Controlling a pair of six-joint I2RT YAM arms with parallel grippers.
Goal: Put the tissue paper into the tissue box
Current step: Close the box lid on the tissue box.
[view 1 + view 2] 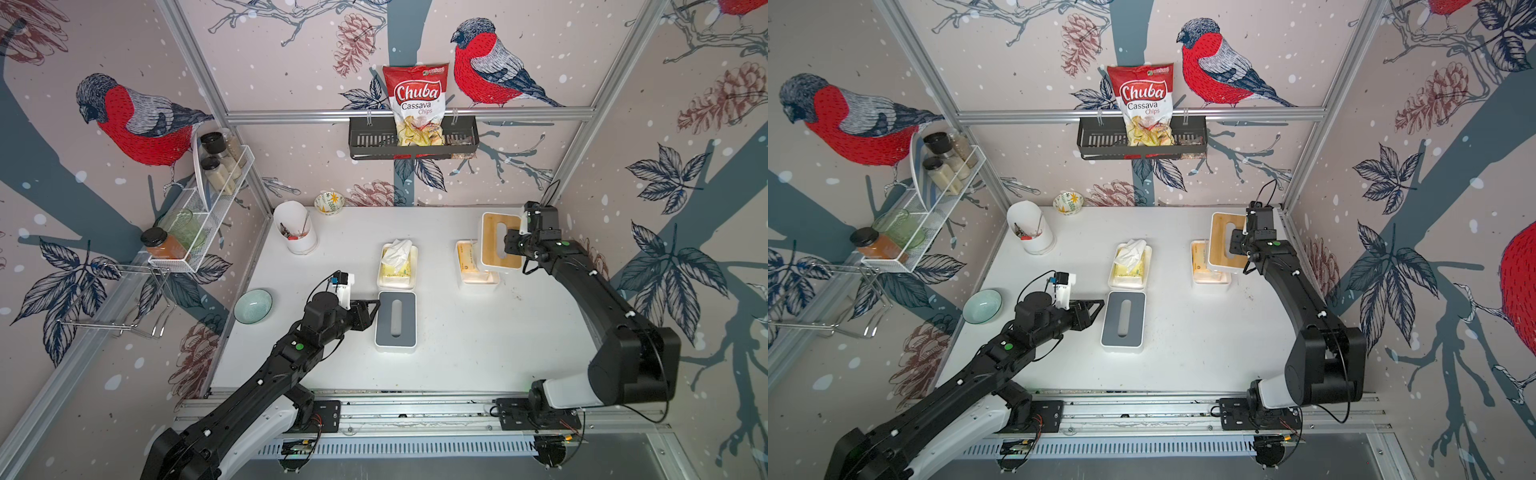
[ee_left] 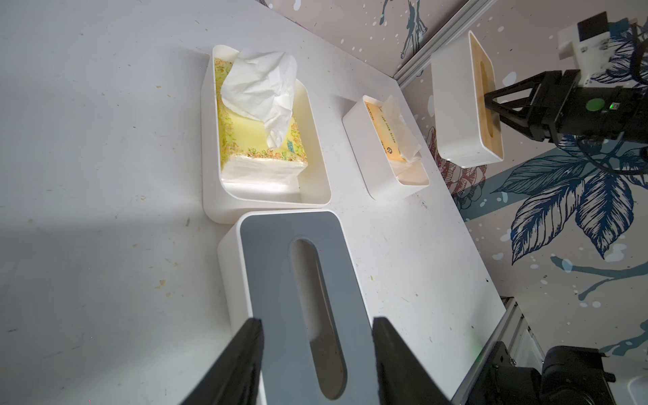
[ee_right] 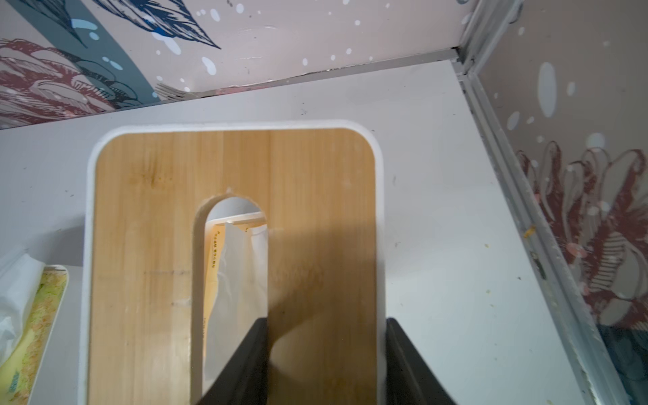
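Note:
My right gripper is above the orange pack's base (image 1: 473, 262) (image 3: 233, 290), which lies open below it, and next it needs to lower toward the yellow pack's side and release the wooden lid onto that base.
A yellow pack of tissue paper (image 1: 397, 253) (image 2: 259, 84) lies in an open white tissue box base (image 1: 395, 284), with a white sheet sticking up. In front of it the grey slotted lid (image 1: 384, 320) (image 2: 277, 266) lies flat on the table. My left gripper (image 1: 374, 309) (image 2: 317, 326) hovers open over the lid's left end, holding nothing. A second base (image 1: 476, 277) holds an orange pack (image 1: 467, 257). My right gripper (image 1: 509, 245) (image 3: 326, 322) is shut on the wooden lid (image 1: 494, 245) (image 3: 315, 196), one finger in its slot, holding it tilted above that base.
A white utensil holder (image 1: 297, 232) and a small flowered bowl (image 1: 329, 202) stand at the back left. A teal bowl (image 1: 252, 306) sits left of my left arm. A wall basket with a chips bag (image 1: 415, 104) hangs behind. The right wall is close to my right arm.

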